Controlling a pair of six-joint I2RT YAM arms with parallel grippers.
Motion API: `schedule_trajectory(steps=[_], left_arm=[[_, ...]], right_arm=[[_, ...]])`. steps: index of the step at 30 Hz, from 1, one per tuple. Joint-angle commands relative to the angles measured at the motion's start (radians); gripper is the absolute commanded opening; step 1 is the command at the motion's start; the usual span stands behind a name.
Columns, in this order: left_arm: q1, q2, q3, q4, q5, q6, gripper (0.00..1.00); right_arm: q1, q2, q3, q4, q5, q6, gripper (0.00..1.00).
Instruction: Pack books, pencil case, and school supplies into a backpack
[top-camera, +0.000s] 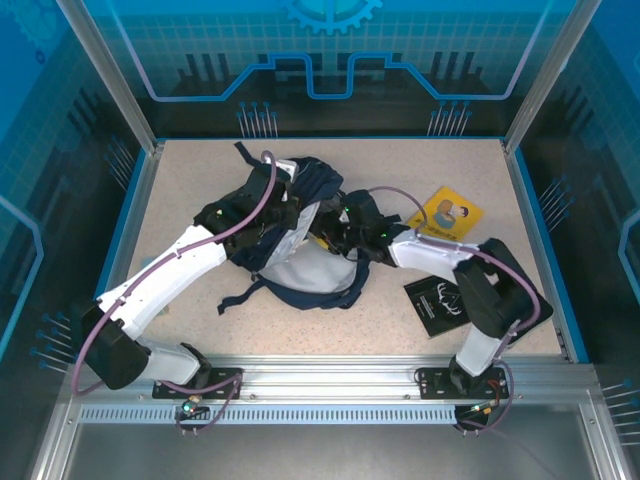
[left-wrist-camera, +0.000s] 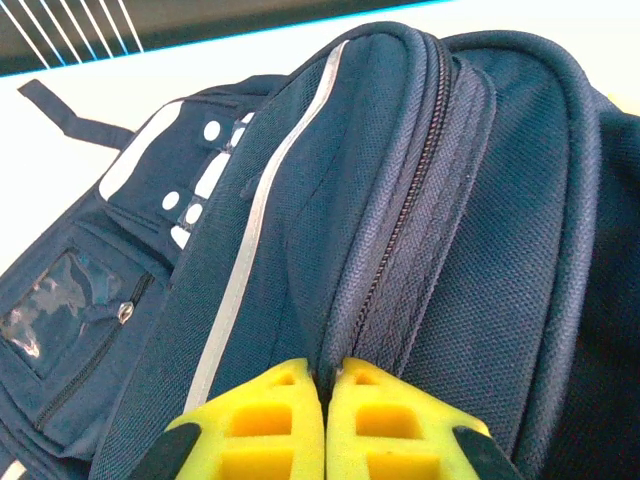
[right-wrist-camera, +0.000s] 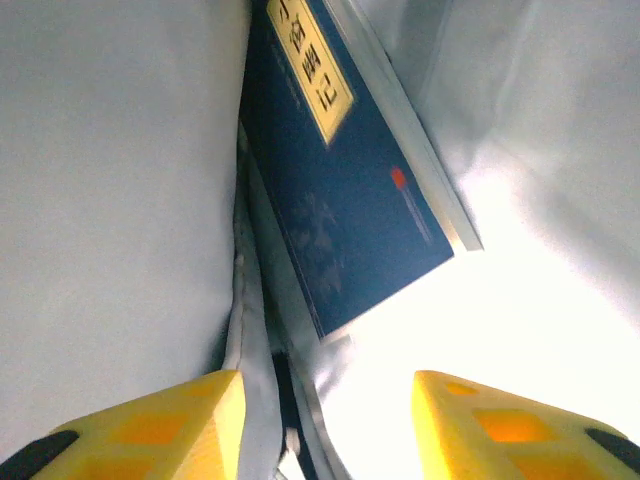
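Observation:
I will next lower my left gripper back toward the backpack's pale-lined opening and let go of the backpack fabric.
The navy backpack (top-camera: 300, 250) lies mid-table with its mouth turned to the right. My left gripper (left-wrist-camera: 328, 375) is shut on a fold of backpack (left-wrist-camera: 300, 200) fabric beside the zipper and holds it up. My right gripper (top-camera: 347, 228) reaches into the mouth. In the right wrist view that gripper (right-wrist-camera: 330, 400) stands open among pale lining, nothing between its fingers, and the dark blue book (right-wrist-camera: 340, 190) lies loose just ahead of them inside the bag. The yellow book (top-camera: 447, 213) and the black book (top-camera: 437, 302) lie flat on the table to the right. The pencil case is out of view.
Dark straps (top-camera: 250, 290) trail from the bag toward the near left. The pale table (top-camera: 200, 180) is ringed by a blue rim, with metal posts at its corners. The right arm's forearm passes over the table between the two loose books.

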Motion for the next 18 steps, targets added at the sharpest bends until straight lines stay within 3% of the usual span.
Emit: schedule_trajectory(steps=[1, 6, 9, 11, 13, 15, 18], left_arm=[[0.04, -0.059, -0.033, 0.078, 0.007, -0.035, 0.0], [0.075, -0.113, -0.161, 0.04, 0.018, -0.045, 0.0], [0.09, -0.167, -0.257, 0.017, 0.019, -0.063, 0.02], [0.097, -0.204, -0.312, 0.002, 0.023, -0.085, 0.07], [0.099, -0.235, -0.356, -0.017, 0.039, -0.116, 0.24], [0.099, -0.263, -0.388, -0.028, 0.062, -0.169, 0.5], [0.098, -0.283, -0.422, -0.008, 0.108, -0.22, 0.75]], right_arm=[[-0.004, -0.119, -0.073, -0.17, 0.038, -0.06, 0.44], [-0.032, -0.29, -0.079, -0.488, 0.232, -0.232, 0.46], [-0.078, -0.342, -0.057, -0.646, 0.388, -0.326, 0.57], [-0.134, -0.352, -0.046, -0.693, 0.418, -0.392, 0.64], [-0.199, -0.335, -0.015, -0.743, 0.427, -0.439, 0.68], [-0.254, -0.297, 0.024, -0.776, 0.441, -0.493, 0.73], [-0.309, -0.213, 0.099, -0.814, 0.477, -0.563, 0.82]])
